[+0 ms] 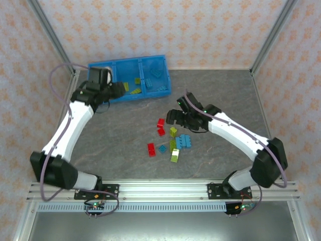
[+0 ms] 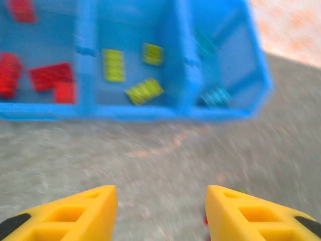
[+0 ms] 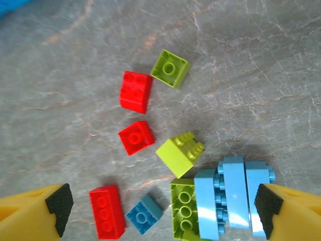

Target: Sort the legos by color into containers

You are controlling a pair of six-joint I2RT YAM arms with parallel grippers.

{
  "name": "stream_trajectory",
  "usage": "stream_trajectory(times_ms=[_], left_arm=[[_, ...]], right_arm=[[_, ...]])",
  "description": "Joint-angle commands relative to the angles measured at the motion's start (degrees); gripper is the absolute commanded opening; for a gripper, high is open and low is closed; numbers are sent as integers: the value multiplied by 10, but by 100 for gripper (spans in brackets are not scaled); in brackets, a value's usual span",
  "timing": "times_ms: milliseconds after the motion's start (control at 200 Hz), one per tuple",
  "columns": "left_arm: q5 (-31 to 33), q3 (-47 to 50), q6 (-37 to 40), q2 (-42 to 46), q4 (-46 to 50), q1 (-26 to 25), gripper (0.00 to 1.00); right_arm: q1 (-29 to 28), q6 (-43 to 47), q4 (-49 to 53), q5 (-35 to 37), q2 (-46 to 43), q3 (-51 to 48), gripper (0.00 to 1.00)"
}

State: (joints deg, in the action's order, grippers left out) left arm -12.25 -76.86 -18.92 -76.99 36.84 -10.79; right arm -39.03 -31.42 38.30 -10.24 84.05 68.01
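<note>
Bare tabletop on either side of the lime brick whose studs face sideways leaves both fingers room, so my right gripper will lower over its sides and close.
The blue tray (image 1: 140,96) lies at the back left. In the left wrist view its compartments (image 2: 125,113) hold red legos (image 2: 47,78) on the left, lime ones (image 2: 114,65) in the middle and blue ones (image 2: 215,95) on the right. My left gripper (image 1: 113,90) hovers just in front of the tray, open (image 2: 160,201) and with nothing between its fingers. Loose legos lie mid-table: red (image 1: 161,123), lime (image 1: 173,131), light blue (image 1: 184,141). My right gripper (image 1: 176,113) hangs over them, wide open (image 3: 163,211). Below it are a red brick (image 3: 107,211), a dark blue one (image 3: 144,213), a lime one (image 3: 184,208) and several light blue bricks (image 3: 233,196).
More loose bricks lie just beyond the right gripper: red (image 3: 135,91), red (image 3: 136,136), lime (image 3: 170,68), lime (image 3: 179,150). Bare grey tabletop (image 1: 130,125) separates the tray from the pile. Patterned walls and metal posts (image 1: 50,35) enclose the table.
</note>
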Motion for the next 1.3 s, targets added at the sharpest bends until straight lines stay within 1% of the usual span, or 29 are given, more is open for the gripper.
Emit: stream_trajectory(times_ms=[0, 65, 130, 200, 285, 385, 455, 525, 586, 641, 726, 806, 901, 991, 1161, 1231, 1291], left_arm=[[-74, 67, 147, 61, -5, -10, 51], [-100, 103, 204, 100, -4, -9, 53], [-106, 134, 237, 127, -12, -9, 55], [-120, 157, 249, 145, -30, -9, 60], [-147, 168, 259, 147, -44, -9, 73], [-136, 160, 269, 134, -34, -10, 85], [-124, 160, 266, 125, -34, -9, 91], [-126, 160, 266, 116, -30, -9, 95], [-127, 162, 264, 115, -32, -9, 99], [-124, 165, 262, 118, -38, -10, 100], [-112, 168, 262, 121, -40, -9, 100], [-103, 168, 260, 121, -40, -9, 100], [-93, 168, 256, 121, -41, -9, 100], [-88, 168, 253, 122, -41, -9, 100], [-66, 176, 246, 139, -51, -10, 100], [-48, 185, 238, 152, -62, -9, 100], [-23, 192, 229, 163, -72, -9, 100]], right_arm=[[-12, 24, 31, 23, 45, 22, 95], [-15, 32, 23, 29, 74, 23, 93], [-16, 42, 17, 37, 101, 30, 90], [-16, 53, 19, 36, 133, 46, 84], [-17, 65, 25, 22, 169, 64, 78], [-19, 70, 30, 12, 199, 79, 70], [-19, 66, 31, 13, 211, 85, 62], [-19, 63, 33, 14, 216, 89, 54], [-19, 60, 40, 20, 219, 95, 51], [-20, 60, 47, 25, 221, 96, 48], [-20, 62, 58, 37, 222, 97, 39], [-20, 65, 66, 47, 220, 100, 28], [-20, 66, 67, 54, 207, 108, 20], [-20, 69, 77, 72, 194, 121, 18], [-20, 69, 88, 98, 160, 157, 11], [-20, 64, 73, 97, 139, 174, 10], [-21, 61, 37, 87, 122, 188, 10]])
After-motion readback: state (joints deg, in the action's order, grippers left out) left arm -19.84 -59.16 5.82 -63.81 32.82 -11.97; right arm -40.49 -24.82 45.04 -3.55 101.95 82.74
